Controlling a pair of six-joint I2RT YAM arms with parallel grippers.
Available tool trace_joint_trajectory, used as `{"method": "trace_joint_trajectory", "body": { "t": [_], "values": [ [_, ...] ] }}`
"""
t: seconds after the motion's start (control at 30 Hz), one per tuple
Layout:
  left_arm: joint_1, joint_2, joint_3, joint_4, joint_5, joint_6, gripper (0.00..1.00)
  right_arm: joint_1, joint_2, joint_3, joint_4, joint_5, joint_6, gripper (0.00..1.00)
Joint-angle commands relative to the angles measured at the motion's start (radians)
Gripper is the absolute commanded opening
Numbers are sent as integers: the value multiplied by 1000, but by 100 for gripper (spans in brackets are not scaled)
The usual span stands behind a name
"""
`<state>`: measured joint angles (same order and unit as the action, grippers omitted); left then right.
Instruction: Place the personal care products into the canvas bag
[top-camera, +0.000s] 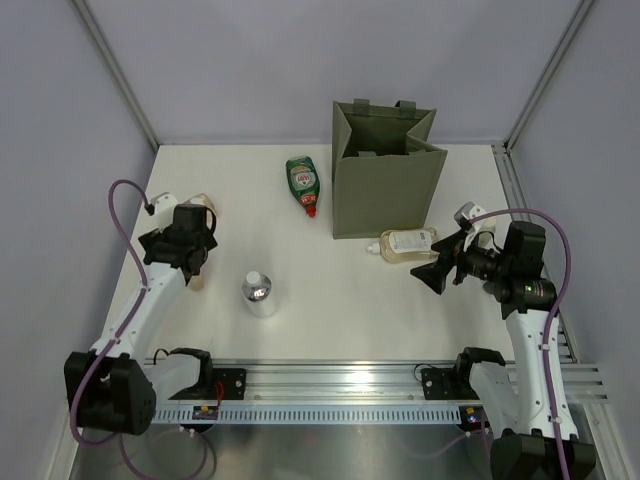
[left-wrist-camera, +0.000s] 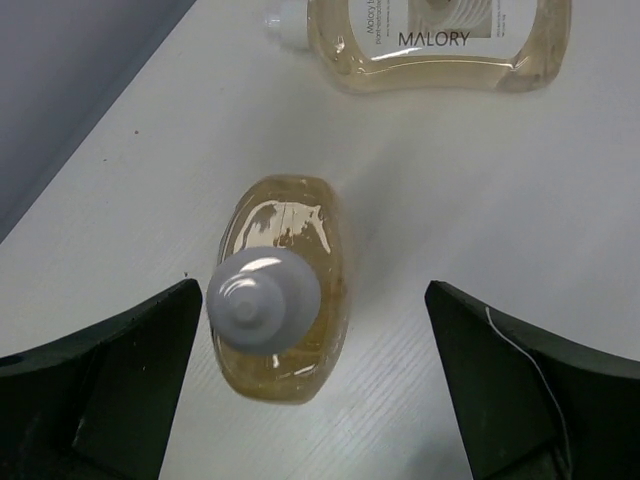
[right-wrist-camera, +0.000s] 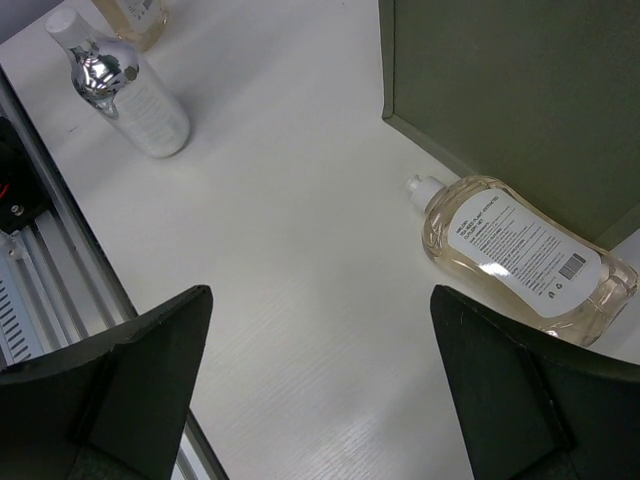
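The upright amber bottle is already between the open fingers. I will move my left gripper down around the bottle's body below the cap (left-wrist-camera: 290, 232) and close it.
The olive canvas bag (top-camera: 385, 185) stands open at the back middle. A green bottle with a red cap (top-camera: 303, 183) lies to its left. An amber bottle with a white label (top-camera: 405, 243) lies against the bag's front, and also shows in the right wrist view (right-wrist-camera: 520, 260). The silver bottle (top-camera: 258, 292) is at the centre left. My left gripper (top-camera: 190, 258) is open above an upright amber bottle (left-wrist-camera: 285, 300), which stands between the fingers, nearer the left one. Another amber bottle (left-wrist-camera: 440, 45) lies just beyond. My right gripper (top-camera: 435, 275) is open and empty. No cream bottle shows.
A metal rail (top-camera: 330, 380) runs along the near table edge and shows in the right wrist view (right-wrist-camera: 30, 260). Grey walls enclose the table on the left, back and right. The bag's wall (right-wrist-camera: 520, 100) fills the upper right of the right wrist view.
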<state>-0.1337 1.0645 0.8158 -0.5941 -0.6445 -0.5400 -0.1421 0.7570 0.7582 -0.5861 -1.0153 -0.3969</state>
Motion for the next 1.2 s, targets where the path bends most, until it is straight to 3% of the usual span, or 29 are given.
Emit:
{"method": "trace_joint_trajectory", "body": {
  "t": [0.0, 0.17, 0.3, 0.4, 0.43, 0.53, 0.8, 1.0, 1.13, 1.17],
  "values": [
    [26, 86, 36, 111, -17, 38, 98, -2, -12, 1, 45, -23, -16, 99],
    [126, 155, 37, 175, 63, 52, 95, -10, -18, 1, 35, -25, -23, 99],
    [132, 173, 29, 229, 95, 69, 83, -14, -18, 0, 32, -25, -26, 99],
    [155, 161, 22, 258, 149, 90, 40, -19, -13, 3, 31, -28, -25, 99],
    [155, 152, 20, 264, 164, 92, 22, -20, -13, 3, 29, -28, -25, 99],
    [155, 94, 11, 267, 230, 106, 0, -27, -16, 0, 28, -32, -25, 100],
    [154, -98, 37, 275, 483, 19, 0, -34, -24, 0, -3, -97, -52, 100],
    [140, -95, 82, 322, 715, -173, 0, -21, 39, 47, -92, -160, -132, 99],
    [69, -39, 121, 340, 827, -294, 0, 59, 105, 133, -113, -73, -152, 99],
    [54, -26, 143, 338, 857, -314, 0, 128, 132, 148, -100, 14, -137, 99]
  ]
}}
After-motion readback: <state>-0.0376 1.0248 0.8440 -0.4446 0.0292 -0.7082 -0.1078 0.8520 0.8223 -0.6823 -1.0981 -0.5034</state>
